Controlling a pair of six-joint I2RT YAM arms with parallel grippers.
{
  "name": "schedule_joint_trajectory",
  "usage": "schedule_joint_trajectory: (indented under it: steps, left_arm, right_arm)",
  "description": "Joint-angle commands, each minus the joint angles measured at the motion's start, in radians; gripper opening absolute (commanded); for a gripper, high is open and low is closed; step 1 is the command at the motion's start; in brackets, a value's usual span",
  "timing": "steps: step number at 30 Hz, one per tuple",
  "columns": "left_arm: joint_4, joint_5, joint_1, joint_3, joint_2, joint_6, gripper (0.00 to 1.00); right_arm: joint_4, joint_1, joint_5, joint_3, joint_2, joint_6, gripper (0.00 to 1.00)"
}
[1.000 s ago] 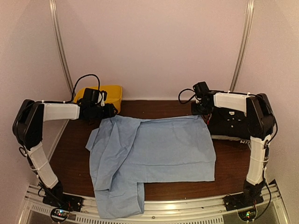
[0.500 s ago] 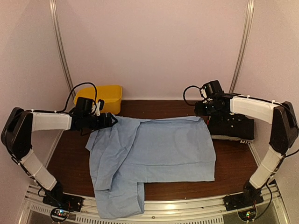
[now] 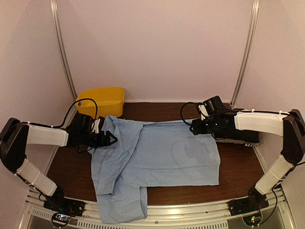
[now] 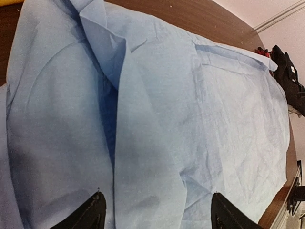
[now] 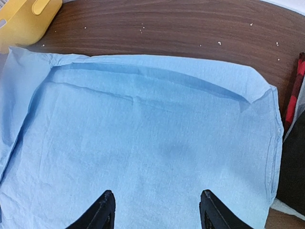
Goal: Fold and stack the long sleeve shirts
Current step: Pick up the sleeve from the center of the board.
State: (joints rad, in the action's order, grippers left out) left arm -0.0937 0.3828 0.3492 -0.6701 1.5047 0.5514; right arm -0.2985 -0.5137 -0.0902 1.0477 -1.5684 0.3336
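My left gripper draws back and down onto the near stretch of the fold's edge next, since that edge stands raised above the cloth beneath.
The light blue shirt [image 3: 162, 155] lies spread on the brown table, one sleeve hanging over the near edge. My left gripper [image 3: 112, 139] is open, just above the shirt's left part; its wrist view shows the folded placket [image 4: 143, 143] under the jaws. My right gripper [image 3: 193, 129] is open, low over the shirt's far right corner; its wrist view shows flat blue cloth [image 5: 152, 143]. The black shirt [image 3: 238, 136] lies folded at the right, mostly hidden by my right arm. The pale grey shirt shows only as a pale edge under it [image 5: 286, 206].
A yellow plastic bin [image 3: 101, 99] stands at the back left, also in the right wrist view [image 5: 24, 21]. The table's far strip [image 3: 157, 109] is bare wood. Metal rail [image 3: 167, 212] runs along the near edge.
Both arms have swung in over the shirt: the left gripper down toward its left part, the right gripper from the far edge to just inside the far right corner. The shirt's top left corner has come into view from behind the left gripper.
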Motion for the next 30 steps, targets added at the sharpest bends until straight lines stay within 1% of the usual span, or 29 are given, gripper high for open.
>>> schedule_joint_trajectory:
  steps: [1,6,8,12,17,24,28,30]
  left_arm:
    - [0.077,-0.066,0.035,0.053,-0.172,0.010,0.77]
    - [0.229,-0.137,0.071,0.136,-0.364,0.052,0.76]
    - [0.262,-0.149,0.087,0.184,-0.436,0.080,0.75]
    - [0.289,-0.168,0.121,0.263,-0.507,0.151,0.70]
    - [0.301,-0.247,0.196,0.316,-0.527,0.238,0.66]
    - [0.264,-0.262,0.226,0.349,-0.485,0.267,0.59]
    - [0.234,-0.253,0.230,0.354,-0.456,0.252,0.49]
    - [0.215,-0.240,0.233,0.357,-0.438,0.247,0.41]
  right_arm:
    - [0.058,-0.013,-0.025,-0.050,0.031,0.040,0.61]
    - [0.092,-0.028,-0.029,-0.101,0.042,0.063,0.61]
    - [0.100,-0.033,-0.029,-0.115,0.048,0.068,0.61]
    - [0.106,-0.045,-0.031,-0.122,0.051,0.079,0.61]
    - [0.117,-0.058,-0.031,-0.135,0.054,0.089,0.61]
    - [0.127,-0.064,-0.037,-0.157,0.057,0.092,0.61]
    - [0.132,-0.066,-0.038,-0.169,0.059,0.094,0.61]
    - [0.140,-0.066,-0.037,-0.178,0.055,0.096,0.61]
